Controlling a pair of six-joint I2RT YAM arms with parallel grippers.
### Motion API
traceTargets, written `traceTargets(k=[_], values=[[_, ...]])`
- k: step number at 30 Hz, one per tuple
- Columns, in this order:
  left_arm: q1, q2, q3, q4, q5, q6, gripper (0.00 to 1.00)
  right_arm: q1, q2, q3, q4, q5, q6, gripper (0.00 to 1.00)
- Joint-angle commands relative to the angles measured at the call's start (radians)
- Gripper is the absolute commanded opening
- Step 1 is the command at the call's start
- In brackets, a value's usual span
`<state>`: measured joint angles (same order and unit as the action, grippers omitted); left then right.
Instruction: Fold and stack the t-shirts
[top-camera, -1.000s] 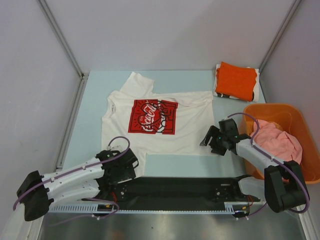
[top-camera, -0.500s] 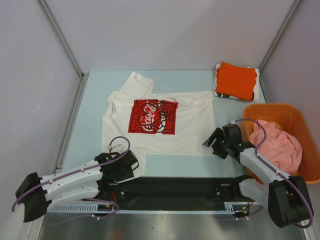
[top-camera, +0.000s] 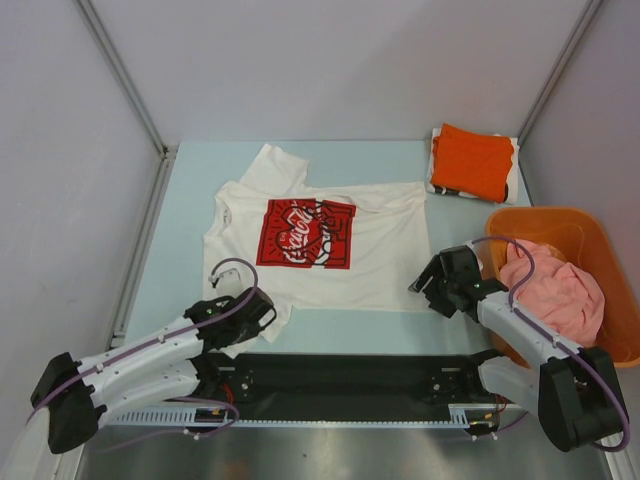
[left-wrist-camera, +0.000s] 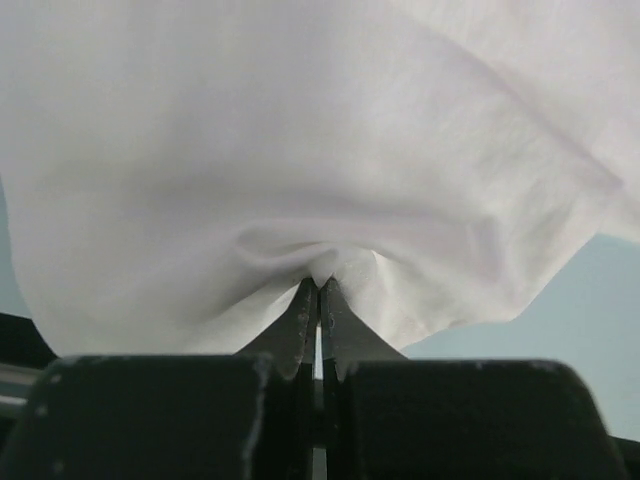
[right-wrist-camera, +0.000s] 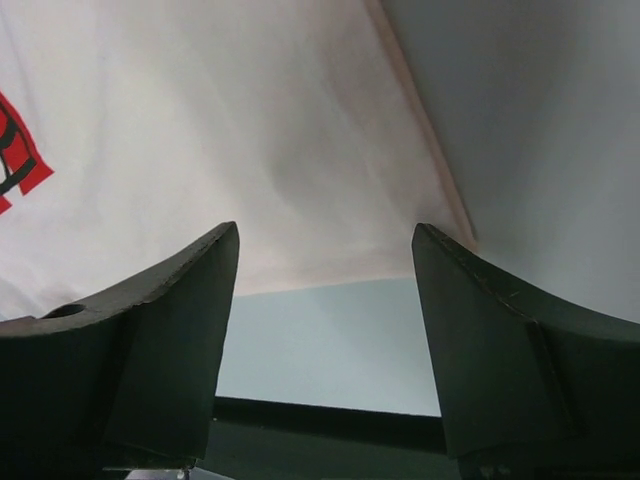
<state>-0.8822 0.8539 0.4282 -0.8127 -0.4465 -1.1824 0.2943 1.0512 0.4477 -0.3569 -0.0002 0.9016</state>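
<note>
My right gripper will next move toward the basket to bring its open fingers around the t-shirt's near hem corner (top-camera: 430, 308) (right-wrist-camera: 461, 240), because that corner is now beside one finger.
A white t-shirt (top-camera: 380, 250) with a red-and-black print lies spread flat on the pale blue table (top-camera: 190, 200). My left gripper (top-camera: 262, 310) is shut on its near sleeve, and in the left wrist view the white cloth (left-wrist-camera: 300, 130) puckers at the closed tips of that gripper (left-wrist-camera: 320, 285). The right gripper (top-camera: 426, 285) hovers open over the shirt's near-right corner; its wrist view shows the hem edge (right-wrist-camera: 300, 150) just beyond the open right gripper (right-wrist-camera: 325, 230). A folded orange t-shirt (top-camera: 472, 160) rests at the back right. A pink t-shirt (top-camera: 555, 285) is crumpled in the basket.
The orange plastic basket (top-camera: 540, 212) stands at the right edge, close behind the right arm. A black strip (top-camera: 350, 375) runs along the near table edge between the arm bases. Grey walls with metal rails (top-camera: 125, 80) enclose the table on three sides.
My left gripper has closed on the white shirt's near sleeve and pushed slightly forward, bunching the cloth. The right gripper has barely moved and stays over the near-right corner, still open.
</note>
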Motion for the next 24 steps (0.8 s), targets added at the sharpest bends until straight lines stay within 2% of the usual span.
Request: traceTargets(k=[1, 5, 15, 18, 24], values=[[0.035, -0.035, 0.047, 0.047, -0.058, 0.066, 0.00, 0.017, -0.014, 0.092, -0.118, 0.132, -0.006, 0.74], [0.049, -0.058, 0.055, 0.044, -0.046, 0.079, 0.00, 0.045, -0.025, 0.154, -0.241, 0.207, -0.017, 0.74], [0.074, -0.122, 0.038, 0.037, -0.032, 0.096, 0.00, 0.100, 0.010, 0.114, -0.287, 0.250, 0.008, 0.72], [0.080, -0.133, 0.035, 0.040, -0.031, 0.101, 0.00, 0.101, 0.026, 0.094, -0.264, 0.241, 0.010, 0.68], [0.083, -0.134, 0.044, 0.037, -0.023, 0.110, 0.00, 0.103, 0.067, 0.075, -0.211, 0.216, -0.006, 0.50]])
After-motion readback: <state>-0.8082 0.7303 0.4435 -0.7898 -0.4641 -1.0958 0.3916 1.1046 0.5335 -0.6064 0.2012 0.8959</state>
